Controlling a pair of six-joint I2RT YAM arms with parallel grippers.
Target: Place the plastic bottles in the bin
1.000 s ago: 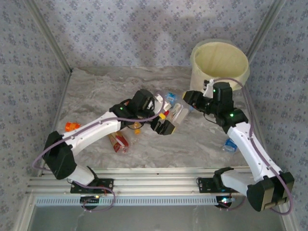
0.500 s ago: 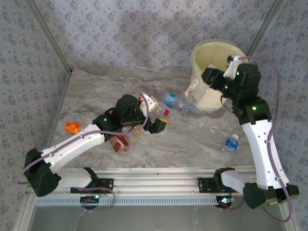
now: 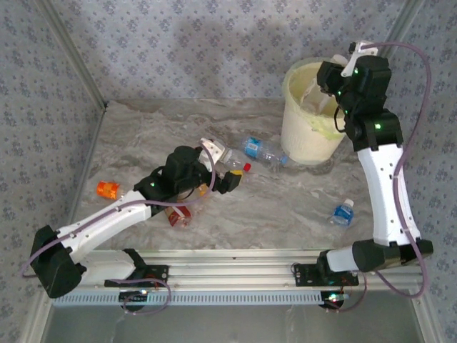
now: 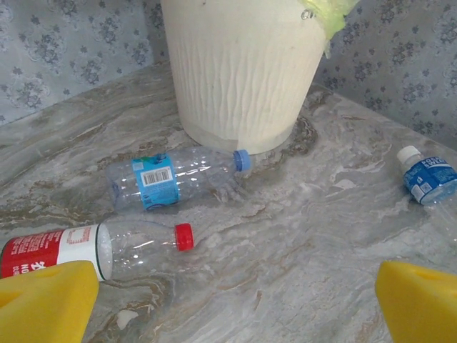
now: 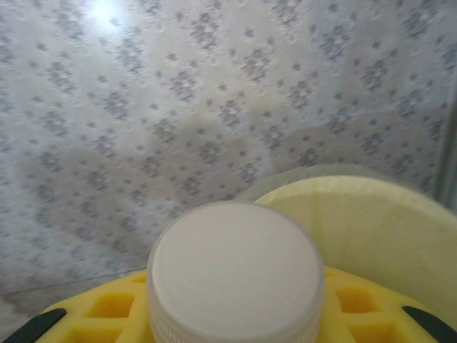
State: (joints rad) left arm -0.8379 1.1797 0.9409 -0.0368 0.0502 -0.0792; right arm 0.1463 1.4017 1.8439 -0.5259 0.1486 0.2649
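Note:
The bin's opening (image 3: pixel 305 87) (image 5: pixel 385 236) is below my right gripper, so my right gripper will lower and tip downward over it to release the plastic bottle inside.
My right gripper (image 3: pixel 325 89) is raised at the bin's (image 3: pixel 308 132) rim, shut on a plastic bottle whose white cap (image 5: pixel 235 275) faces the right wrist camera, with the bin's lined rim (image 5: pixel 371 207) just behind it. My left gripper (image 3: pixel 227 180) hovers low over the table, open and holding nothing, its yellow fingertips (image 4: pixel 46 300) wide apart. Ahead of it lie a red-capped bottle (image 4: pixel 93 246) and a blue-labelled clear bottle (image 4: pixel 171 179) beside the bin (image 4: pixel 243 64). Another blue-labelled bottle (image 4: pixel 428 175) lies to the right.
An orange bottle (image 3: pixel 108 189) lies at the left and a red-labelled one (image 3: pixel 177 212) under the left arm. A small blue bottle (image 3: pixel 343 212) lies beside the right arm. Patterned walls close in the marble table (image 3: pixel 285 207) on three sides.
The right arm has lifted its bottle from the middle of the table up to the bin's rim. The left arm has drawn back and to the left, its gripper staying open.

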